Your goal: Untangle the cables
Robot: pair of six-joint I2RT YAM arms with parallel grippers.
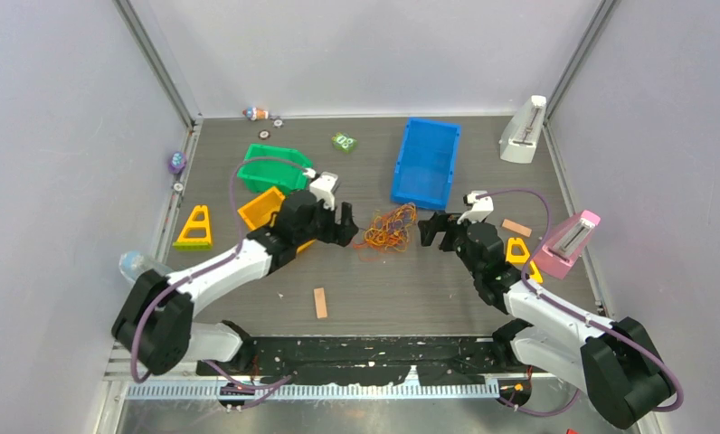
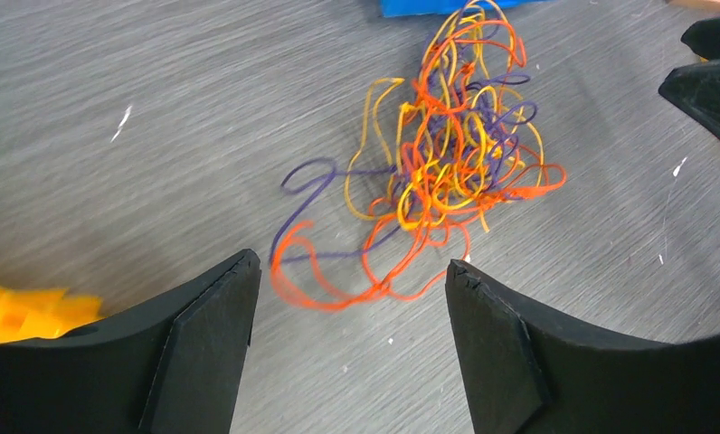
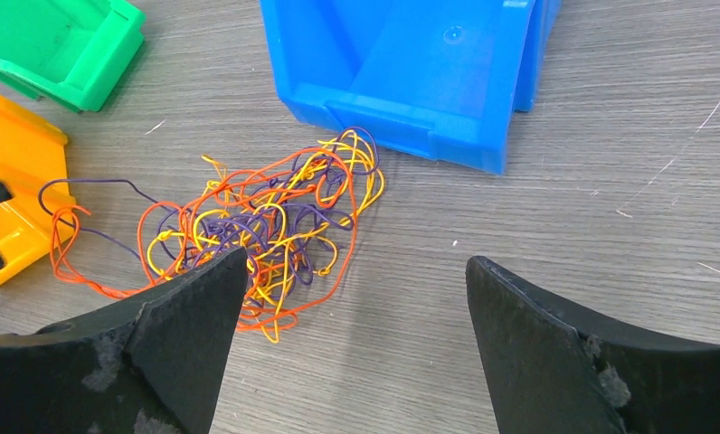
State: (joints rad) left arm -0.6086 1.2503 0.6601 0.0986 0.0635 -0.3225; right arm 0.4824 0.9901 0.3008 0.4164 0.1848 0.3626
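Observation:
My left gripper moves down past the orange loop onto the yellow and purple cables next, since those lie below it, to its right in the top view.
The cables lie in one tangled heap of thin orange, yellow and purple strands on the grey table, between the two arms. My left gripper is just left of the heap and open. In the left wrist view nothing sits between its fingers, and an orange loop of the cables lies just ahead of the tips. My right gripper is just right of the heap and open wide. In the right wrist view its gap shows bare table on the right, and strands of the cables lie in its left part, by the left finger.
A blue bin stands just behind the heap, with a green bin and an orange bin by the left arm. A yellow triangle, a wooden block, a pink wedge and a white wedge sit around.

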